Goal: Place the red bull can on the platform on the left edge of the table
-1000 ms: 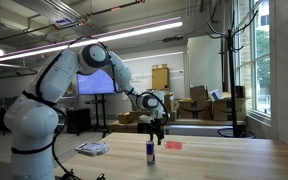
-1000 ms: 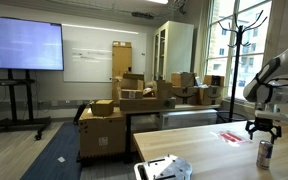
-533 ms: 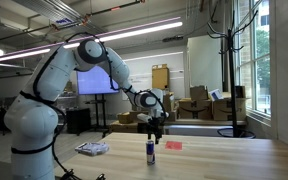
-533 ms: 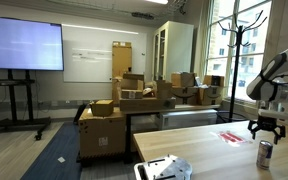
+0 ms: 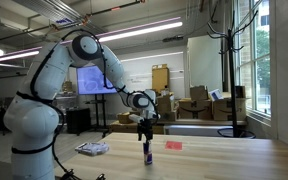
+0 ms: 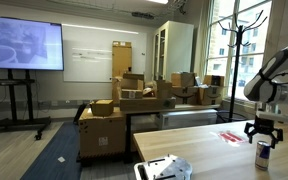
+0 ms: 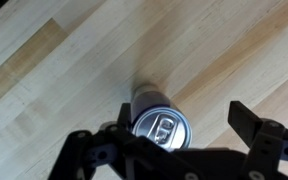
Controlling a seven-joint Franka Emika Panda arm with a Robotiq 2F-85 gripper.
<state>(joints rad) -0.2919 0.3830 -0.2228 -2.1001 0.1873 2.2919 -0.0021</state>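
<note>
The can stands upright below, with its top between my open fingers. My gripper needs to go down over the can's silver top (image 7: 163, 128) and close there.
The red bull can (image 5: 149, 152) stands upright on the light wooden table (image 5: 214, 160), dark blue with a silvery top; it also shows in an exterior view (image 6: 263, 154). My gripper (image 5: 147, 131) hangs just above the can, open, also seen in an exterior view (image 6: 263, 132). In the wrist view the can's silver top (image 7: 160, 127) lies between the open jaws of my gripper (image 7: 164, 135), closer to the left finger, not gripped. The platform (image 5: 92, 148), a low whitish slab with dark markings, lies at the table's edge, well apart from the can; it shows in both exterior views (image 6: 162, 168).
A small flat red item (image 5: 174, 145) lies on the table beside the can, also in an exterior view (image 6: 231, 138). Cardboard boxes (image 6: 124, 105), a screen (image 6: 22, 40) and a coat stand (image 6: 231, 40) stand beyond the table.
My gripper has shifted sideways over the can, and the arm's elbow has swung. The can has turned and shifted slightly.
</note>
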